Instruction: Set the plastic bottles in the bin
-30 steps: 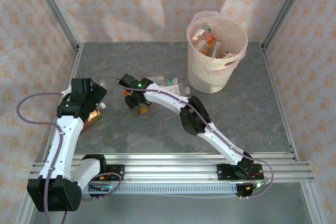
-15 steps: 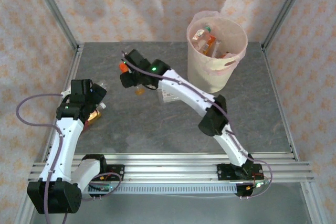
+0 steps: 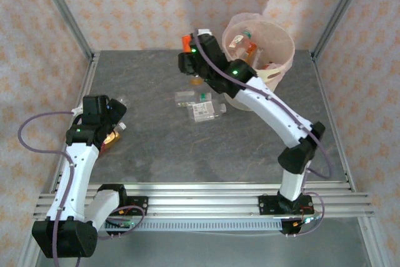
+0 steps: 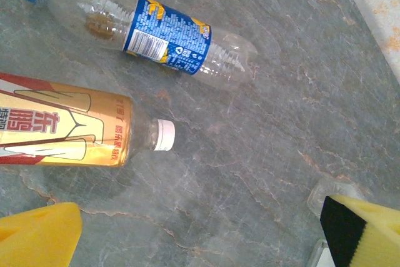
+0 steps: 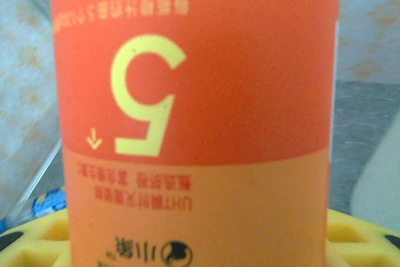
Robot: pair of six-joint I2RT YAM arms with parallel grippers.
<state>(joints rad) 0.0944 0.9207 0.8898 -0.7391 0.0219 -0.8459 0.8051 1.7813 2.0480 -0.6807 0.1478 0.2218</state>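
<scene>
The orange-labelled bottle is still hanging outside the bin's rim, so my right gripper should carry it sideways over the bin's opening (image 3: 262, 45) and let go of it there.
My right gripper (image 3: 189, 60) is raised just left of the bin (image 3: 273, 82), shut on an orange-labelled bottle (image 5: 194, 117) with a yellow "5" on it; its orange end (image 3: 186, 43) shows above the gripper. The cream bin, lined with a pinkish bag, holds several bottles (image 3: 242, 47). Two clear bottles (image 3: 201, 105) lie on the table left of the bin. My left gripper (image 3: 111, 126) hangs open over the table's left side. In the left wrist view a clear blue-labelled bottle (image 4: 165, 32) and a golden drink bottle with a white cap (image 4: 81, 130) lie beyond its yellow fingertips (image 4: 40, 239).
The grey marbled table (image 3: 162, 154) is walled by patterned panels and metal posts (image 3: 65, 14). A rail (image 3: 200, 195) with both arm bases runs along the near edge. A small clear object (image 4: 331, 192) lies by the left gripper's right finger.
My right arm has lifted the orange bottle off the table and swung it up and right, from the table's middle to beside the bin's rim. The left arm has barely moved.
</scene>
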